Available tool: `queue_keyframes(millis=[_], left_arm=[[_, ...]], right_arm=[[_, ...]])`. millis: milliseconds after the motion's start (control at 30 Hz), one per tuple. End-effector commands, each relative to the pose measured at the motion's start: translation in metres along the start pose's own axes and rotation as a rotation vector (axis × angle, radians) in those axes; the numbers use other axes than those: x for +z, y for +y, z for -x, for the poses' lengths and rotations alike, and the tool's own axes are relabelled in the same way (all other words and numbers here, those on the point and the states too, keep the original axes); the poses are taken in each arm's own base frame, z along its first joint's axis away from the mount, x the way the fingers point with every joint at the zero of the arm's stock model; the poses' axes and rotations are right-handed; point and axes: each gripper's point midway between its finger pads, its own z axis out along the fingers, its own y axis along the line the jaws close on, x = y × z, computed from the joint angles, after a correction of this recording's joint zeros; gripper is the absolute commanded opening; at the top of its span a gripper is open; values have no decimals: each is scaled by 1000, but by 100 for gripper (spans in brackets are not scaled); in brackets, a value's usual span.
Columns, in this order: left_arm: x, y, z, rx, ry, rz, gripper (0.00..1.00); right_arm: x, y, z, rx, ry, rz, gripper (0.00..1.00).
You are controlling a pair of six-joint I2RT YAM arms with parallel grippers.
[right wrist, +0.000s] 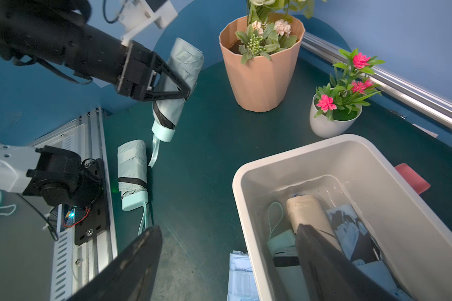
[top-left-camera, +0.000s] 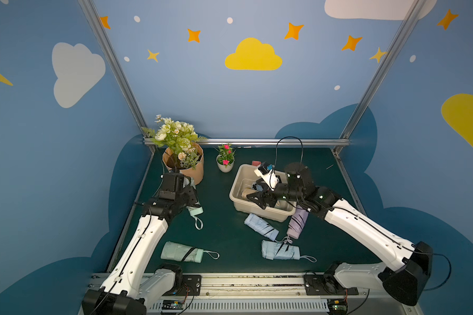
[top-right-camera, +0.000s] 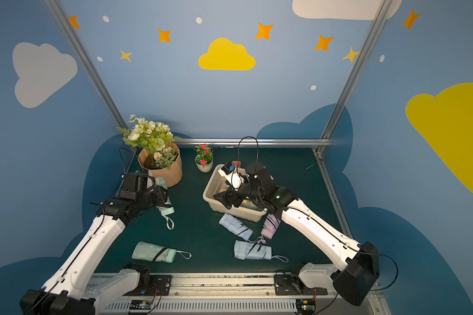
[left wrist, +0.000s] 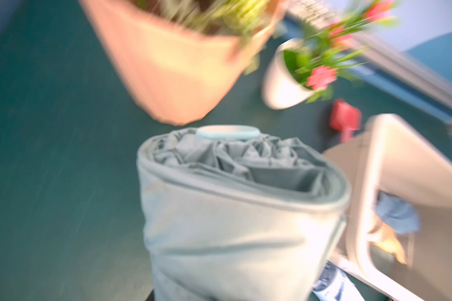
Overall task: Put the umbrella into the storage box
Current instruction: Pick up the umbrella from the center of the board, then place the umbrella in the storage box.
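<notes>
My left gripper holds the mint-green umbrella and will go over the box's rim and down toward the beige umbrella inside to let go of it, since other umbrellas already lie there.
My left gripper is shut on a mint-green folded umbrella, held off the table beside the peach pot, its handle and strap hanging down toward the front. The cream storage box stands right of centre in both top views and holds a beige umbrella, a mint one and a blue-and-black one. My right gripper is open over the box's near left rim, with one finger over the inside and the other outside.
A peach faceted flower pot and a small white pot with pink flowers stand at the back. On the table lie a mint umbrella, two light blue ones and a lilac one. A red object sits behind the box.
</notes>
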Motion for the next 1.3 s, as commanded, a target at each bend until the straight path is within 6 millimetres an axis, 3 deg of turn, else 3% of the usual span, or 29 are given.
queue_keyframes(millis=[0, 133, 267, 433, 567, 733, 900, 1000, 1100, 1267], left_arm=[[-30, -46, 45, 221, -185, -154, 17], [-52, -87, 50, 478, -239, -256, 17], [-62, -124, 44, 695, -266, -337, 16], [-71, -176, 26, 1008, -305, -475, 17], [-71, -210, 4, 1270, -316, -574, 18], [-42, -237, -25, 1598, -300, -605, 17], [-9, -258, -38, 1713, -275, -652, 15], [20, -269, -37, 1764, -277, -622, 3], [58, -272, -40, 1816, -235, -575, 3], [96, -281, -58, 1892, -125, -576, 6]], right_arm=[[-8, -13, 10, 25, -54, -88, 87], [-18, -36, 13, 92, -92, -222, 87], [-34, -57, 16, 197, -177, -273, 88], [-52, -77, -2, 293, -193, -356, 88], [-77, -102, -25, 356, -166, -534, 88], [-116, -126, -55, 414, -111, -764, 90], [-143, -126, -62, 431, -159, -828, 91], [-161, -126, -66, 437, -202, -877, 91], [-175, -124, -69, 434, -237, -908, 91], [-195, -120, -74, 422, -268, -955, 91]])
